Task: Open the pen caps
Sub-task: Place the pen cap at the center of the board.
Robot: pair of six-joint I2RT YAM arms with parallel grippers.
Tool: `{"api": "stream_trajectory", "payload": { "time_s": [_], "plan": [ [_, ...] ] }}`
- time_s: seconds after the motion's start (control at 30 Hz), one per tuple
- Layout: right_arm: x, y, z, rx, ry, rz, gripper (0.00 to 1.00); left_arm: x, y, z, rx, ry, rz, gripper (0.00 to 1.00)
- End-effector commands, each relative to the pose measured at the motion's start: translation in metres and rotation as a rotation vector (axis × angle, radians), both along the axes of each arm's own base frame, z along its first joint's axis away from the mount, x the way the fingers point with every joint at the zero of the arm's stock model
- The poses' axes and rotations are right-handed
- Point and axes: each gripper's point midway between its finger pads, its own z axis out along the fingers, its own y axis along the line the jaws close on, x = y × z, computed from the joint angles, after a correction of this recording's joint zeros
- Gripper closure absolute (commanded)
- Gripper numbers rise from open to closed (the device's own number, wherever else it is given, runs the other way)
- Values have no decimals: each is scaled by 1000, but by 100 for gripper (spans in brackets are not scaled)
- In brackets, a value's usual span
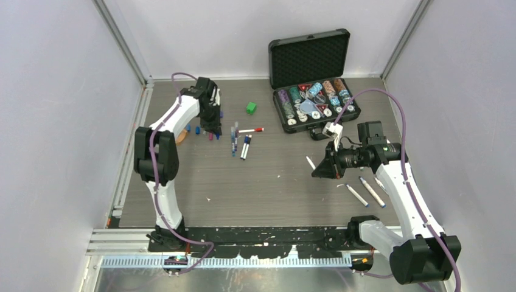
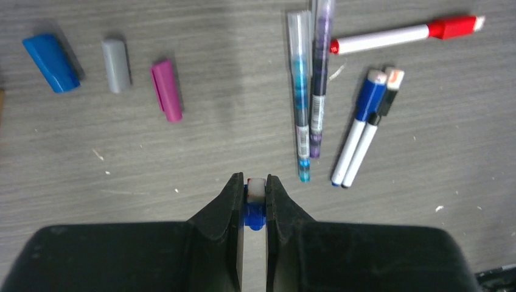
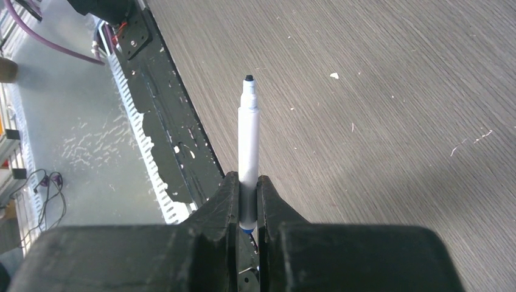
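The loose caps lie in a row, so the robot's left gripper should come down onto the bare tabletop [image 1: 221, 137] [image 2: 222, 102] beside the magenta cap and release the small blue cap.
My left gripper [image 2: 255, 182] is shut on a small blue pen cap [image 2: 256, 196] with a white end, just above the table at the far left [image 1: 212, 129]. Loose caps lie ahead of it: blue [image 2: 52, 62], grey [image 2: 115, 65] and magenta [image 2: 166, 90]. To their right lie several pens: a teal one [image 2: 299, 91], a purple one [image 2: 319, 79], a red-capped one [image 2: 401, 36] and a blue-capped one [image 2: 359, 131]. My right gripper [image 3: 248, 179] is shut on an uncapped white pen [image 3: 248, 134], dark tip pointing away, held over the table's right half [image 1: 319, 169].
An open black case [image 1: 313, 103] of poker chips stands at the back right. A small green cube [image 1: 251, 107] sits near the pens. Three more pens [image 1: 364, 193] lie by the right arm. A black rail [image 3: 164, 121] lines the near table edge.
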Motion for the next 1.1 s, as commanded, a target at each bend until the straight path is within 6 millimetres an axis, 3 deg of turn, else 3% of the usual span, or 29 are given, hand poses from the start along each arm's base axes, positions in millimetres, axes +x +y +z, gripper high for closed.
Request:
{"api": "stream_trajectory", "payload": {
  "time_s": [0.0,0.4,0.7,1.07],
  "plan": [
    [4,-1,12,2,-57,8,100,15,8,-11,75,19,-19,95],
    [3,-2,11,0,-53,10,100,50,12,-43,154,56,-25,92],
    [2,-1,11,1,-47,17,100,52,11,-56,159,83,-32,84],
    [1,-2,10,0,-42,21,100,57,11,-56,165,82,-34,76]
  ]
}}
